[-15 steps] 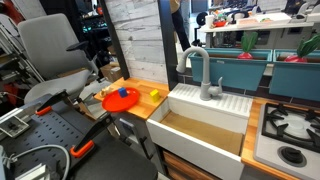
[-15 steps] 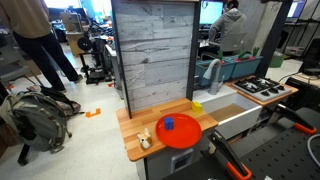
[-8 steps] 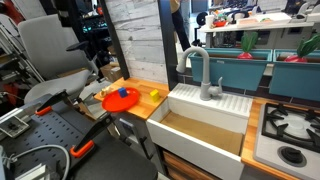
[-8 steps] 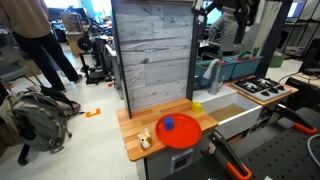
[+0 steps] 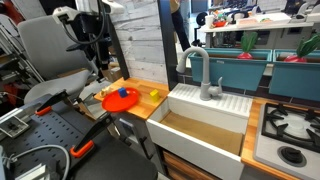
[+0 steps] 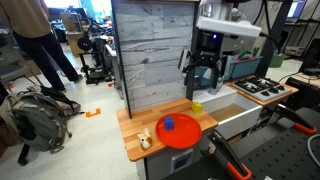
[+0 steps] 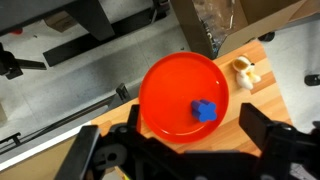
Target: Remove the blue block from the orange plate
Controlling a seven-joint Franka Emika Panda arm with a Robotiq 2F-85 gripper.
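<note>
I will bring my open gripper down toward the orange plate [image 6: 186, 137] next, with its fingers going on either side of the blue block, because the block is well below them.
The orange plate [image 5: 108, 101] [image 6: 186, 137] lies on the wooden counter, and the blue block [image 5: 124, 92] [image 6: 168, 124] sits on it. In the wrist view the plate [image 7: 168, 82] fills the centre, with the blue block [image 7: 205, 110] on its lower right part. My gripper [image 5: 103, 68] [image 6: 200, 88] [image 7: 194, 125] is open and empty. It hangs well above the counter, and its two fingers frame the plate's near edge in the wrist view.
A small yellow block [image 5: 154, 95] [image 6: 196, 105] lies on the counter near the sink [image 5: 200, 128]. A small cream object [image 6: 144, 139] [image 7: 245, 70] sits beside the plate. A grey wooden panel [image 6: 150, 60] stands behind the counter. A faucet [image 5: 205, 75] and stove [image 5: 290, 130] are further along.
The arm with my gripper has come into both exterior views and dropped to above the counter. The plate and the blocks have not moved.
</note>
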